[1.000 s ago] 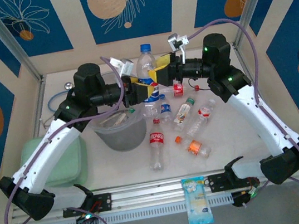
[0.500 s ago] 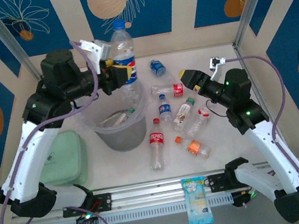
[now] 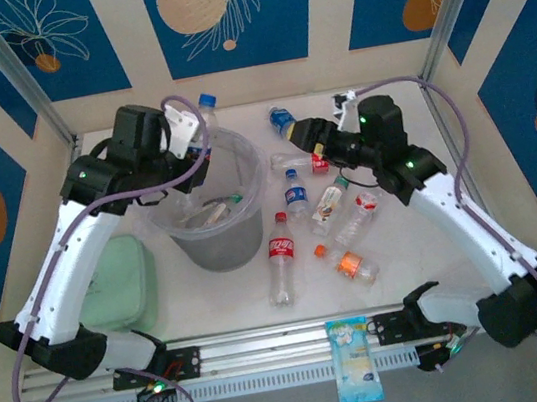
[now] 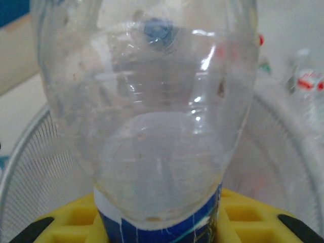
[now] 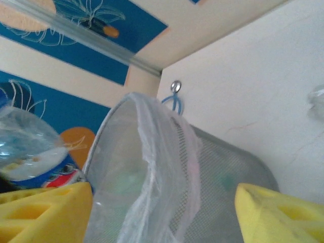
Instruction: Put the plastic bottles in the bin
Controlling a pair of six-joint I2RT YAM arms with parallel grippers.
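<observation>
My left gripper is above the bin's opening [image 3: 231, 178], so next I will tip it downward, lower the large clear bottle into the bin [image 3: 205, 246] and release it.
My left gripper [image 3: 191, 144] is shut on a large clear bottle with a blue label [image 3: 202, 122], holding it tilted over the far rim of the bin [image 3: 205, 246]. In the left wrist view the bottle [image 4: 152, 126] stands between my yellow fingers [image 4: 253, 215], with the bin's wall [image 4: 30, 172] behind. My right gripper [image 3: 302, 137] hangs open and empty right of the bin, above a red-labelled bottle [image 3: 303, 162]. In its wrist view the gripper [image 5: 164, 212] faces the bin [image 5: 152, 177], with the held bottle [image 5: 30, 147] at left. Several small bottles lie on the table, among them a cola bottle [image 3: 279, 260].
A pale green pad [image 3: 109, 285] lies left of the bin. A flat blue-and-white packet [image 3: 355, 362] sits at the near edge. A blue cable [image 3: 102, 180] lies at the far left by a metal hook [image 5: 175, 87]. An orange-labelled bottle [image 3: 352, 265] lies near centre-right.
The left arm has brought the big bottle down from upright and high to tilted over the bin. The right arm has swung left and back toward the bin, still open.
</observation>
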